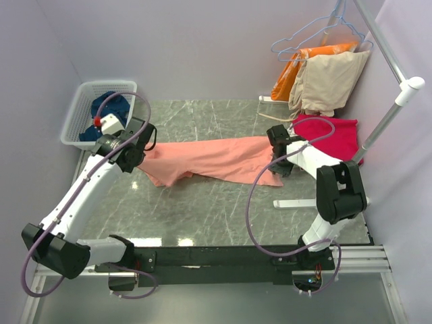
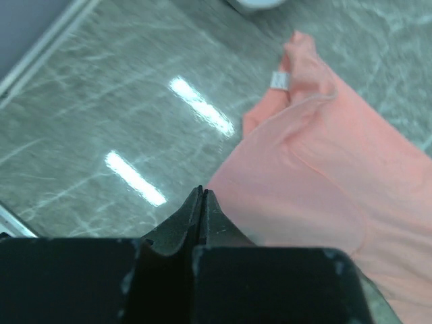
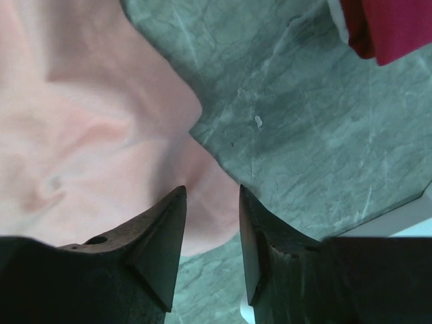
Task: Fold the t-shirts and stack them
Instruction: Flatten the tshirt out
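Note:
The salmon-pink t-shirt's edge lies flat near my open fingers, so my right gripper should move down and to the left in the top view, onto that edge.
The salmon-pink t-shirt (image 1: 216, 160) lies stretched in a long band across the middle of the table, its white neck label (image 2: 280, 79) showing in the left wrist view. My left gripper (image 1: 143, 150) is at its left end, shut (image 2: 201, 192); the cloth's edge (image 2: 324, 175) lies right beside the tips and none shows between them. Over the shirt's right corner (image 3: 81, 135) my right gripper (image 1: 275, 169) stands open (image 3: 212, 189), with cloth lying under the gap. The crimson-red t-shirt (image 1: 334, 135) lies folded flat at the right (image 3: 391, 27). The navy-blue t-shirt (image 1: 110, 108) is in the basket.
A white plastic basket (image 1: 77, 125) stands at the back left. At the back right a clothes rack (image 1: 388, 118) carries hangers with an orange garment (image 1: 290, 77) and a beige one (image 1: 331, 81). The rack's white foot (image 1: 293, 203) lies near my right arm.

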`<state>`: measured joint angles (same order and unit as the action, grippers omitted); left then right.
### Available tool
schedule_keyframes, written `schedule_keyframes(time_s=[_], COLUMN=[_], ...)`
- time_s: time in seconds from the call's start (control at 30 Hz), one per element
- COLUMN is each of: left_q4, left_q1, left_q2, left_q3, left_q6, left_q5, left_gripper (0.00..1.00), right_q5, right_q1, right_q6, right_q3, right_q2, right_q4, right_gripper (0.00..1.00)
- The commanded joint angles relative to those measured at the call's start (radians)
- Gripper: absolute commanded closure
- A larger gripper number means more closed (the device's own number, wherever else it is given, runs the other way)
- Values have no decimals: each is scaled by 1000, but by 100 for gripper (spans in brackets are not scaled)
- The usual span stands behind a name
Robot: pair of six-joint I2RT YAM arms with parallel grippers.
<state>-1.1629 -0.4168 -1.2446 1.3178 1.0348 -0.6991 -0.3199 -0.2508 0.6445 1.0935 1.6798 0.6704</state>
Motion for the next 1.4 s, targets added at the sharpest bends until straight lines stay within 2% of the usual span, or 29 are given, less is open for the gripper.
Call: schedule_keyframes(time_s=[0.0,0.17,0.6,1.03,1.1,1.17,1.2,1.37], left_q4=[-148,-89,-7,34,35,35,34,31], left_q1=[24,44,46,61,65,70,72,81], left_q2=[39,44,1,-16,-15,-13,-13,-3], left_q3=[72,78,24,14,14,17,21,29], left_q6=[96,21,-24,-74,-79,-85,-88,-101], left_q5=[-207,-186,-99,-74,-71,-69,-71,-74], left_gripper=[99,99,99,99,99,99,99,99], right_q5=[8,62,130,159,169,180,179,147], right_q1=[-4,-16,-145,-157,-159,-162,-165,-177], right_q6=[26,11,40,50,43,35,38,46], right_q3=[-4,-20,-136,-169,-167,-162,-159,-152], right_q2=[24,15,-65,15,27,40,43,-5], right_q4=[-3,-11,34,23,21,20,21,26], right_gripper=[57,60,63,64,69,95,100,100])
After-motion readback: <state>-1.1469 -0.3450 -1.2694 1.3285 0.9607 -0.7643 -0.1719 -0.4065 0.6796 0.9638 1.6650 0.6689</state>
